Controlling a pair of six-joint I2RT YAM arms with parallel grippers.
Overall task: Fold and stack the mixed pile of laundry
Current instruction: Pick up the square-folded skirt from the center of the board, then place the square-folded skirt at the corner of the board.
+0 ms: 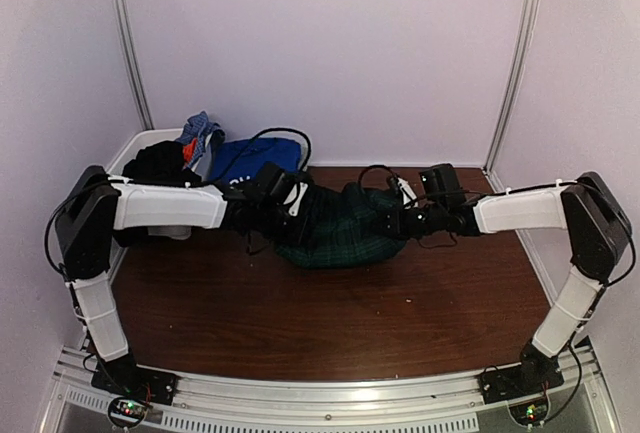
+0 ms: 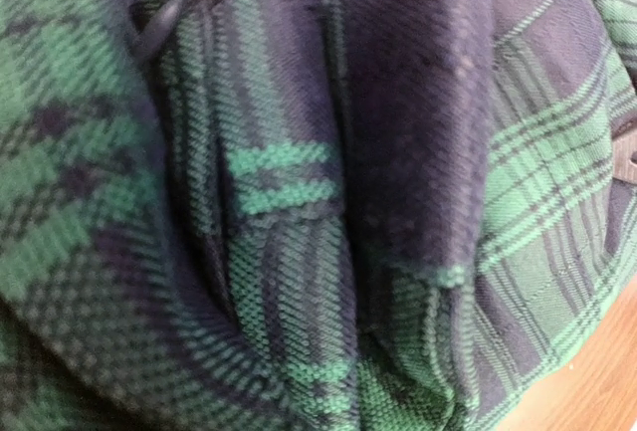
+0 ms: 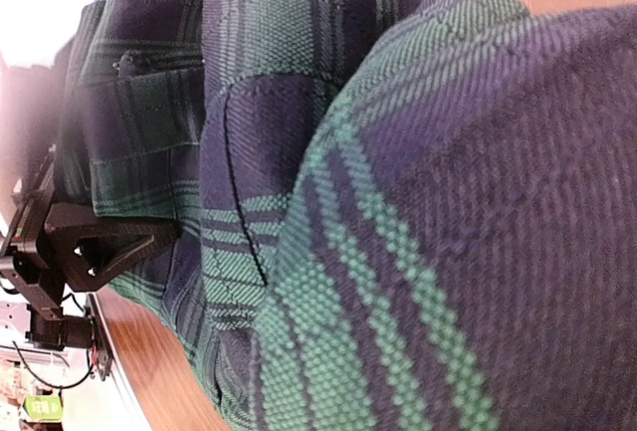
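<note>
The royal-blue T-shirt [image 1: 255, 158] lies outward, so my left gripper should next carry the skirt [image 1: 340, 228] outward, to the left in the top view, onto that T-shirt and let it go.
The dark green tartan skirt [image 1: 340, 228] is held up bunched above the middle of the brown table. My left gripper [image 1: 300, 205] presses into its left end and my right gripper [image 1: 392, 218] into its right end. Tartan cloth fills the left wrist view [image 2: 299, 202] and the right wrist view [image 3: 398, 202], hiding both grippers' own fingers. The left gripper's black frame [image 3: 90, 247] shows against the skirt's far edge in the right wrist view. The royal-blue T-shirt [image 1: 255, 158], a black piece [image 1: 160, 163] and a multicoloured piece [image 1: 200, 133] lie at the back left.
A white basket [image 1: 130, 148] stands at the back left corner under the other garments. Brown table top [image 1: 300, 313] stretches in front of the skirt. Pale walls close in the back and both sides. Black cables loop above the skirt.
</note>
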